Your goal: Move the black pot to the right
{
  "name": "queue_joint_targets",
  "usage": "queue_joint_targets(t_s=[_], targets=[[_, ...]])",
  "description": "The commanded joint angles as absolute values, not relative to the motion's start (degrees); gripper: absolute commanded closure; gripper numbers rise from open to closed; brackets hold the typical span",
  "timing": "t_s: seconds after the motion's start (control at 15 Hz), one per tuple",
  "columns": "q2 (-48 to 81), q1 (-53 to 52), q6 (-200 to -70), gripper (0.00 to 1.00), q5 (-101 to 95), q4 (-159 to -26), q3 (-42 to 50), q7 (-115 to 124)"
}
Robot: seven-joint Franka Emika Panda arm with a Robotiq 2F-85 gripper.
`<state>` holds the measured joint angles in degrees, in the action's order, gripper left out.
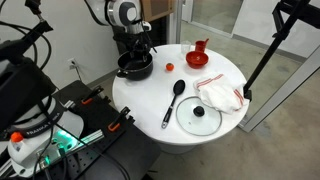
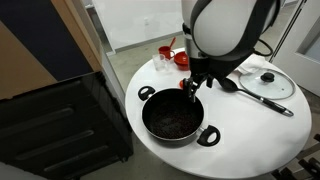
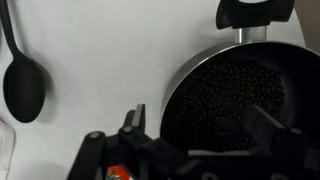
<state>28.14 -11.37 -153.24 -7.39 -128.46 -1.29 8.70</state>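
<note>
My gripper comes down next onto the side of the pot facing the ladle, since the open fingers stand on either side of the pot's rim there.
The black pot [image 1: 135,68] stands on the round white table [image 1: 150,100] near its edge by the robot's base. It also shows in an exterior view [image 2: 172,118] and fills the right half of the wrist view [image 3: 235,95], with one side handle at the top. My gripper [image 3: 200,125] is open and low over the pot's rim. One finger is outside the wall and the other is over the dark interior. Both exterior views show the gripper [image 1: 135,55] [image 2: 192,88] at the pot's rim.
A black ladle [image 1: 172,103] [image 2: 255,92] [image 3: 22,85] lies mid-table. A glass lid with a black knob [image 1: 198,116] [image 2: 265,82] lies beyond it. There are also a white cloth [image 1: 220,95], a red bowl with a cup [image 1: 198,55] [image 2: 180,57] and a small red object [image 1: 168,67].
</note>
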Motion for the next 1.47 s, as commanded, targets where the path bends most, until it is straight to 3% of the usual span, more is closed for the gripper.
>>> queue_joint_targets(t_s=[0.0, 0.73, 1.4], targets=[[29.03, -11.07, -160.97, 0.00, -8.15, -132.16, -1.13, 7.21], [32.59, -16.24, -177.89, 0.00, -7.55, -136.77, 5.88, 8.58], [35.73, -19.26, -179.31, 0.00, 1.45, -136.66, 6.95, 14.10]])
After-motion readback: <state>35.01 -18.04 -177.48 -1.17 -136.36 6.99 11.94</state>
